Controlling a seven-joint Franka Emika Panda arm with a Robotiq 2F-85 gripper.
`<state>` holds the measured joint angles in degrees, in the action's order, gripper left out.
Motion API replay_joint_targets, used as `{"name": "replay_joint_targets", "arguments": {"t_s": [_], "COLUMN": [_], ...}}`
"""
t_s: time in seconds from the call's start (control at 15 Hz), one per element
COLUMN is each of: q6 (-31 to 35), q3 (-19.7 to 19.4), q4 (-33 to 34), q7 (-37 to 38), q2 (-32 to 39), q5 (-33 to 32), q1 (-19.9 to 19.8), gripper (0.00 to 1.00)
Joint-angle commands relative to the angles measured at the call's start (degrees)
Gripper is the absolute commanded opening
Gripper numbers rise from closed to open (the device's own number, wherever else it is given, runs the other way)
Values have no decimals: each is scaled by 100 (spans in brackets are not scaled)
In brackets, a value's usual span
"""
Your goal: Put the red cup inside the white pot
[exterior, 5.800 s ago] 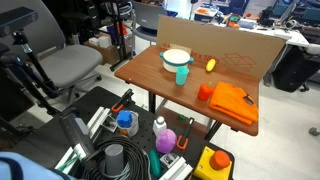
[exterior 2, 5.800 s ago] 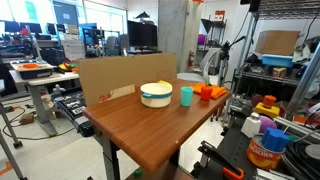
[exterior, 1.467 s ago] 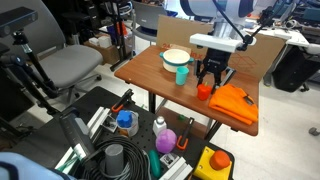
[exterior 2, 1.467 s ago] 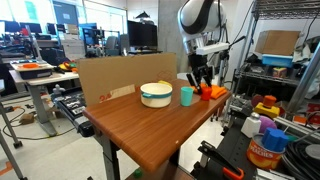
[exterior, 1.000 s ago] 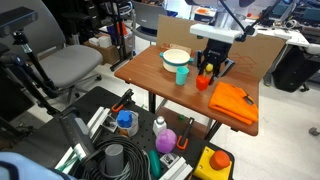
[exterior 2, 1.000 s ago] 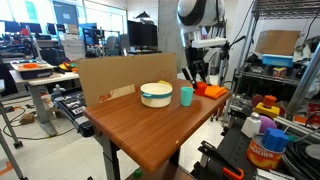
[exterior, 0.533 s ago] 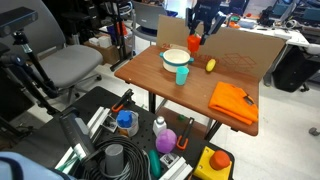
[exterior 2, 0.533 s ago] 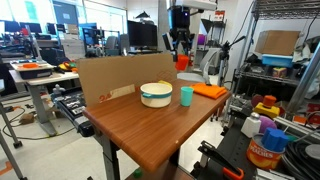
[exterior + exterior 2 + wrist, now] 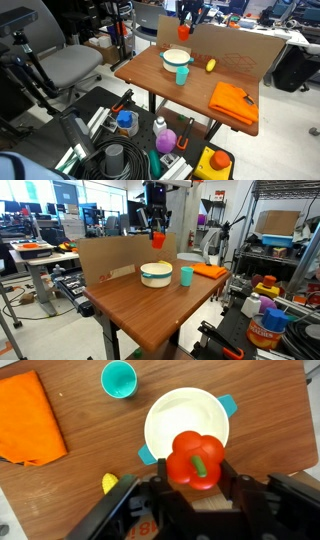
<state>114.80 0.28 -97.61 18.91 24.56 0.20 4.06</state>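
My gripper is holding the red bell pepper and should lower it into the white pot, going past the pot's rim toward its empty middle (image 9: 176, 56) (image 9: 187, 423).
My gripper (image 9: 196, 473) is shut on the red bell pepper, which from above looks lobed with a green stalk. It hangs high over the wooden table in both exterior views, the red bell pepper just under the gripper (image 9: 184, 22) (image 9: 157, 228). The white pot (image 9: 152, 418) lies below, round and shallow with teal handles; the bell pepper covers part of its near rim. On the table, the white pot (image 9: 166, 58) (image 9: 145, 277) has nothing in it that I can see.
A teal cup (image 9: 182, 75) (image 9: 186, 276) (image 9: 118, 378) stands beside the pot. An orange cloth (image 9: 234, 102) (image 9: 209, 270) (image 9: 28, 417) lies at the table's end. There is a small yellow thing (image 9: 210, 66) (image 9: 110, 483) near a cardboard wall (image 9: 235, 48) (image 9: 108, 256).
The gripper has risen from beside the orange cloth with the red bell pepper in it and has moved across to above the white pot.
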Motion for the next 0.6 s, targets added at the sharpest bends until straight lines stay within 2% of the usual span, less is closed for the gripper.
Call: {"name": "replay_joint_targets", "arguments": {"t_s": [0.0,0.53], "q6": [-552,-815], "q3": [1,-80], "q4": [931,1625], "q7": [-27,163], "q2": [815,1794], "q5": [117,-38], "q1": [39,261], "gripper": [25,25]}}
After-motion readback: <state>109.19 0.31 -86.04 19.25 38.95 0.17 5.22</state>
